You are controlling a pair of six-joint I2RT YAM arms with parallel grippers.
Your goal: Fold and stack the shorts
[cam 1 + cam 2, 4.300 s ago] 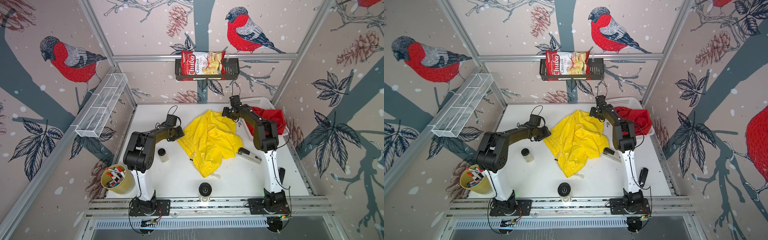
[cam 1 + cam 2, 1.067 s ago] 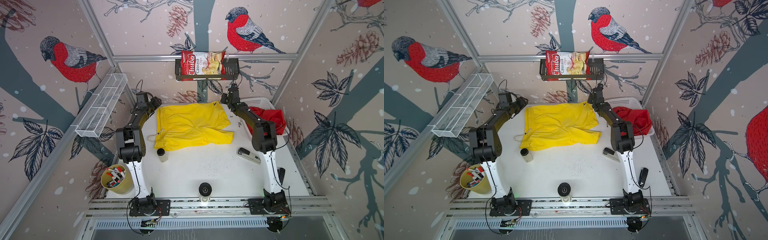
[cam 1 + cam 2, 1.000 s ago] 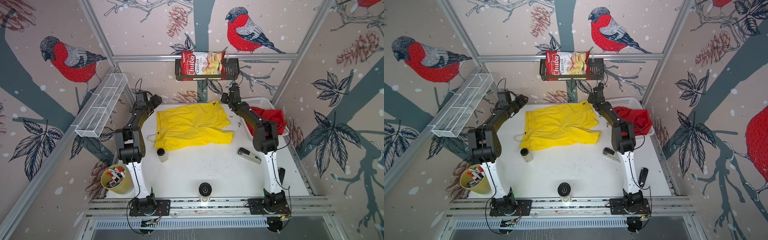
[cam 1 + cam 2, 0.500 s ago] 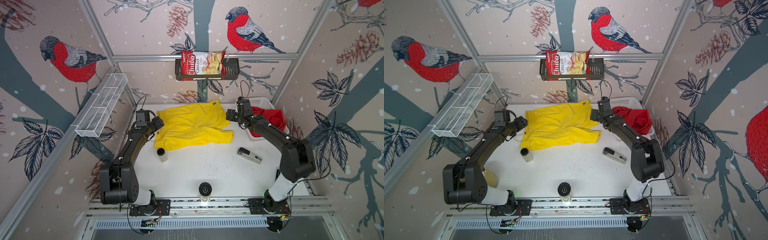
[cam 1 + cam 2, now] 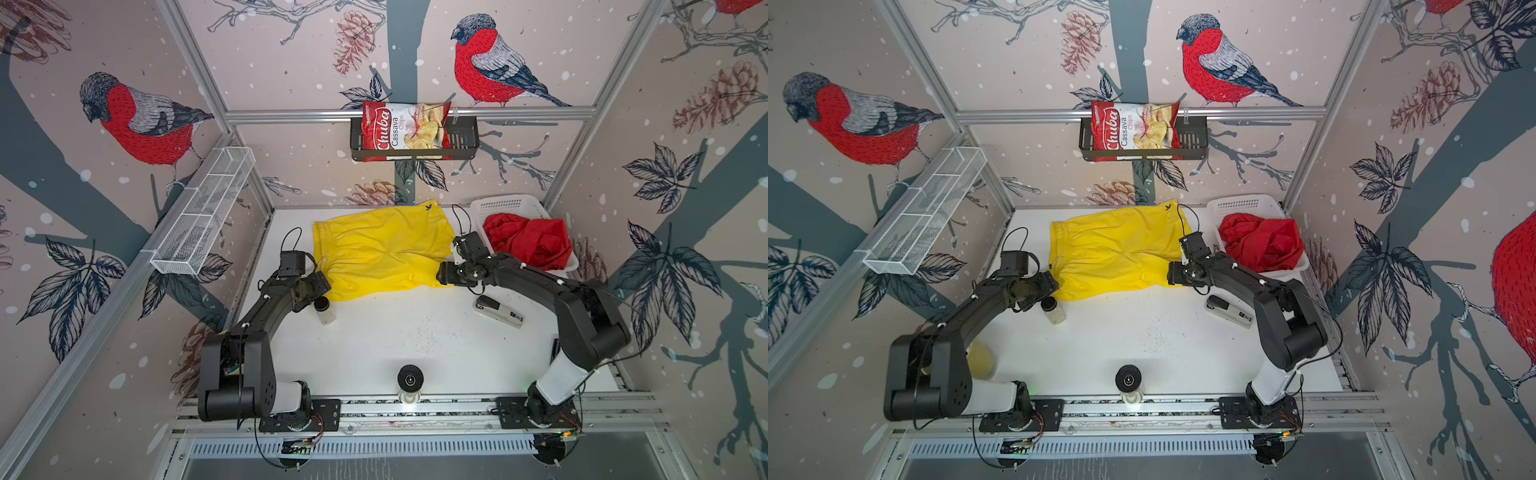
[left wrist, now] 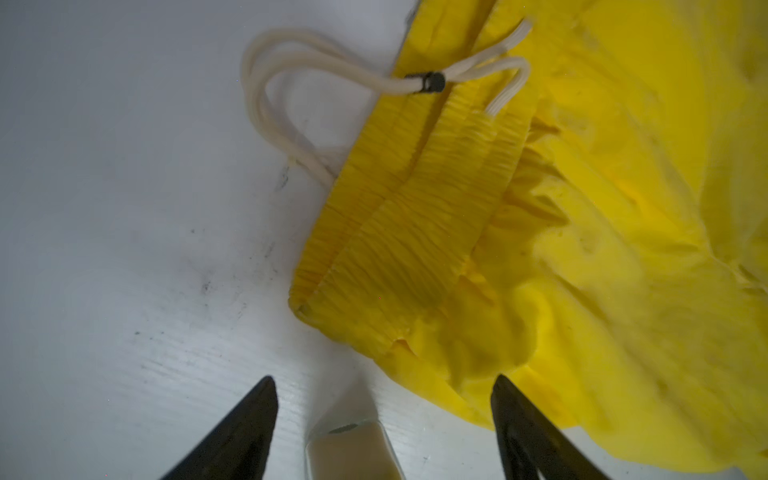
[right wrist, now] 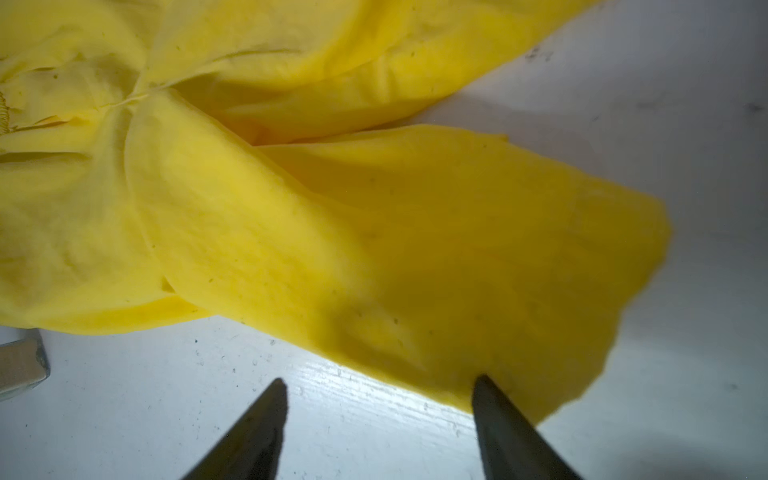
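Observation:
My left gripper will go down onto the near corner of the ribbed waistband (image 6: 361, 334) and close there, because that corner is still clear of my open fingertips.
The yellow shorts (image 5: 382, 249) (image 5: 1117, 249) lie spread flat at the back of the table, waistband to the left with a white drawstring (image 6: 270, 104) trailing out. The red shorts (image 5: 528, 241) (image 5: 1262, 241) sit crumpled in the white basket (image 5: 507, 203). My left gripper (image 5: 322, 282) (image 6: 383, 378) is open at the near waistband corner (image 6: 374, 266), low over the table, holding nothing. My right gripper (image 5: 440, 274) (image 7: 380, 378) is open at the near leg hem (image 7: 457, 270), one fingertip (image 7: 484, 386) over the cloth's edge.
A small bottle (image 5: 324, 309) (image 6: 349, 453) stands just under the left gripper, between its fingers in the left wrist view. A stapler (image 5: 496, 311) lies near the right forearm. A black knob (image 5: 410, 378) stands at the front edge. A yellow cup (image 5: 982, 361) sits front left.
Both grippers left the far corners of the yellow shorts and came back to their near edge. The shorts now lie flat. The right jaws stand slightly wider than before.

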